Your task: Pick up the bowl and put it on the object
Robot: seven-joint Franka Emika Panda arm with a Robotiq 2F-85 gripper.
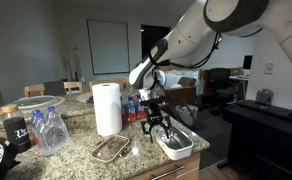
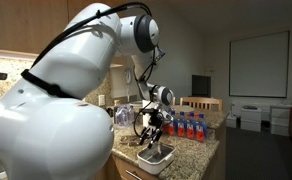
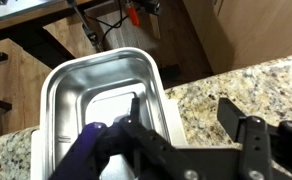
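My gripper lowers down onto the bowl's side (image 1: 160, 145) (image 3: 170, 114) at the right in the wrist view next and closes, since the open fingers already straddle that side.
The bowl (image 1: 178, 144) is small, white and rounded-square, and sits near the granite counter's edge. It shows in both exterior views (image 2: 154, 156). In the wrist view its grey inside (image 3: 96, 100) fills the left. My gripper (image 1: 158, 128) hangs just above the bowl's near end. It is open: in the wrist view (image 3: 183, 108) one finger is inside the bowl and one is outside over the counter, with the bowl's wall between them. The object, a low rectangular tray (image 1: 111, 149) with a thin pale rim, lies on the counter beside the bowl, apart from it.
A tall white paper towel roll (image 1: 107, 108) stands behind the tray. Red-labelled bottles (image 1: 134, 106) stand behind the gripper. Clear plastic bottles (image 1: 48, 130), a dark jar (image 1: 16, 131) and a wide pale lidded dish (image 1: 33, 101) are further along. The counter edge (image 3: 201, 75) runs beside the bowl.
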